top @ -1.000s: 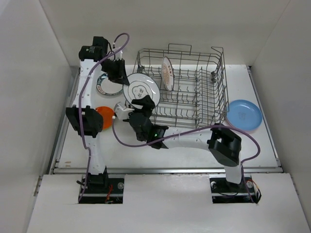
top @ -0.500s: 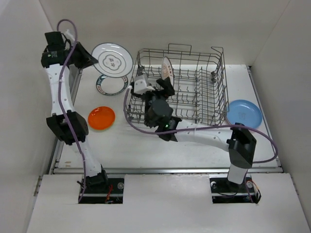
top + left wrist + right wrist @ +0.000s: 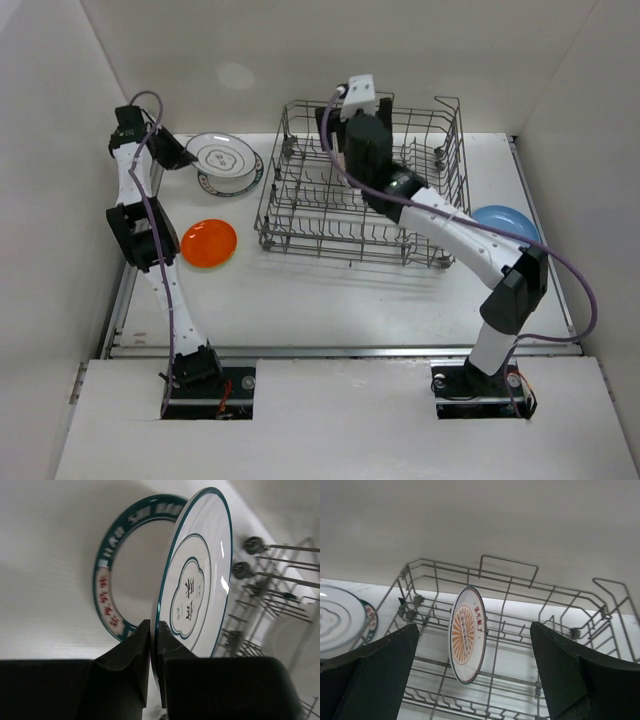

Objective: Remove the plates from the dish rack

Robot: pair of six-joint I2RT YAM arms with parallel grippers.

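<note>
The sunburst plate stands upright in the rack (image 3: 509, 559) below my right gripper. My right gripper tilts its open fingers down next and lowers them astride the sunburst plate's near rim (image 3: 465, 680).
My left gripper (image 3: 183, 155) is shut on the rim of a white plate with a teal rim (image 3: 222, 155). It holds that plate tilted just above a plate with a dark teal ring (image 3: 240, 183) at the back left. In the left wrist view the fingers (image 3: 131, 652) pinch the white plate (image 3: 200, 580) over the ringed plate (image 3: 106, 585). My right gripper (image 3: 348, 150) is open and empty above the dish rack (image 3: 300, 215). In the right wrist view a white plate with an orange sunburst (image 3: 466, 635) stands upright in the rack (image 3: 509, 559), between my spread fingers (image 3: 375, 670).
An orange plate (image 3: 208, 242) lies left of the rack. A light blue plate (image 3: 505, 230) lies to its right, partly behind my right arm. White walls close in at the back and both sides.
My left arm has lowered the white plate from over the rack's left side to just above the ringed plate. My right arm has swung from the rack's front left to above its back.
</note>
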